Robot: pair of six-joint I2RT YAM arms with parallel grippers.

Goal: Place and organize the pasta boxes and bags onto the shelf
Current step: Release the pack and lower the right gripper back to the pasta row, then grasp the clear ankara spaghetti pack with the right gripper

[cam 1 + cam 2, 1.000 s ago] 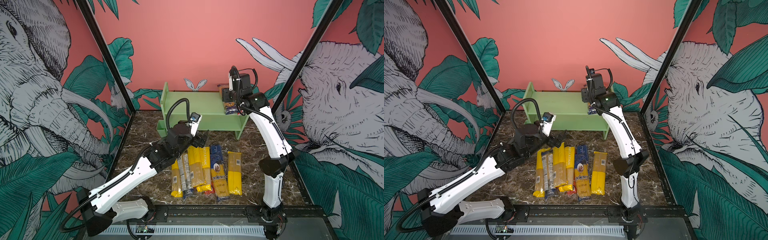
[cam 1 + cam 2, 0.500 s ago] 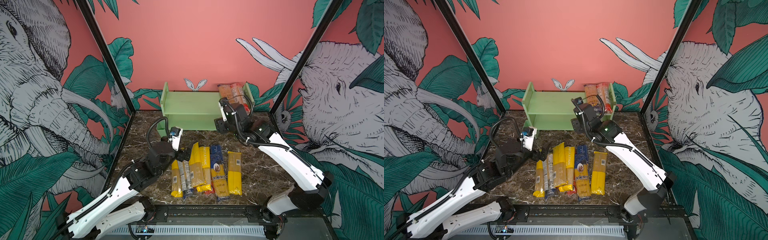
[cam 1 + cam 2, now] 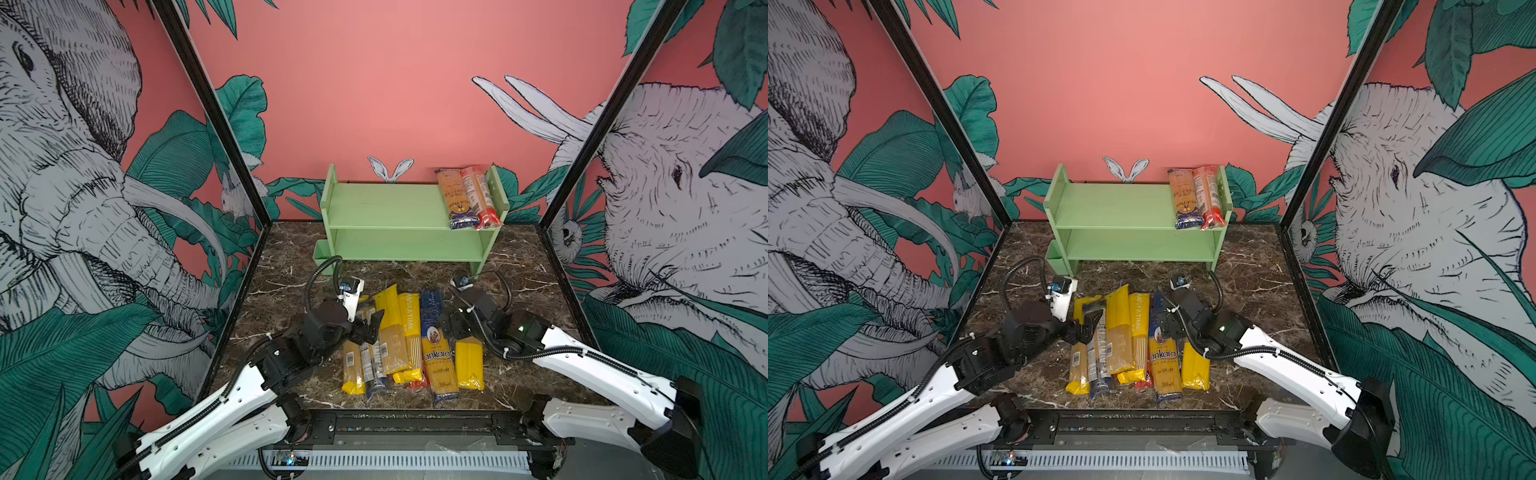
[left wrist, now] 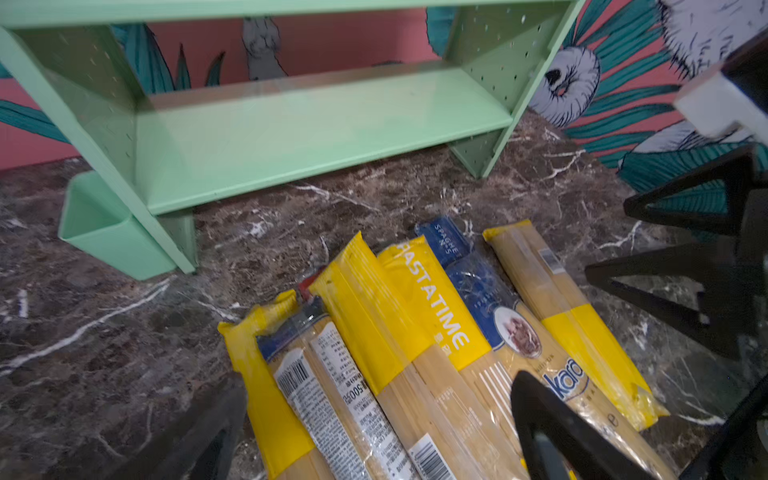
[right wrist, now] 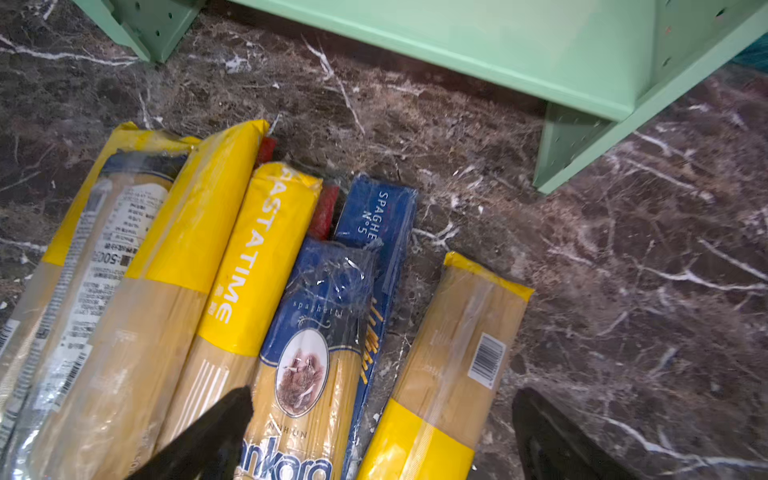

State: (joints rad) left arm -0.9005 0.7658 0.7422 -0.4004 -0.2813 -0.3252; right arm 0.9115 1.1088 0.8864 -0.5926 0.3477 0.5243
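Observation:
My right gripper moves back and down onto the lettered middle of the Ankara bag next, since this bag lies uppermost, overlapping the dark blue pack.
The pale green shelf (image 3: 386,208) (image 3: 1113,208) stands at the back wall. Two pasta bags, one with a dark blue end (image 3: 457,195) and one red-ended (image 3: 478,195), lie on its top tier at the right. Several pasta packs (image 3: 409,340) (image 3: 1133,340) lie side by side on the marble floor. My left gripper (image 3: 365,328) (image 4: 374,440) hangs open over the left packs of the pile. Also open, my right gripper (image 3: 455,328) (image 5: 382,436) spans the Ankara bag (image 5: 307,345) and the yellow-banded bag (image 5: 453,353).
A small green cup (image 3: 321,253) (image 4: 104,232) hangs on the shelf's left side. The lower tier (image 4: 311,133) is bare. Painted walls with black corner posts (image 3: 582,166) close in the marble floor (image 3: 519,299). The two grippers hover close together over the pile.
My right arm left a dark-blue-ended bag on the shelf's top tier, came down to the pile and opened wider. My left arm drew back and lowered over the pile's left side.

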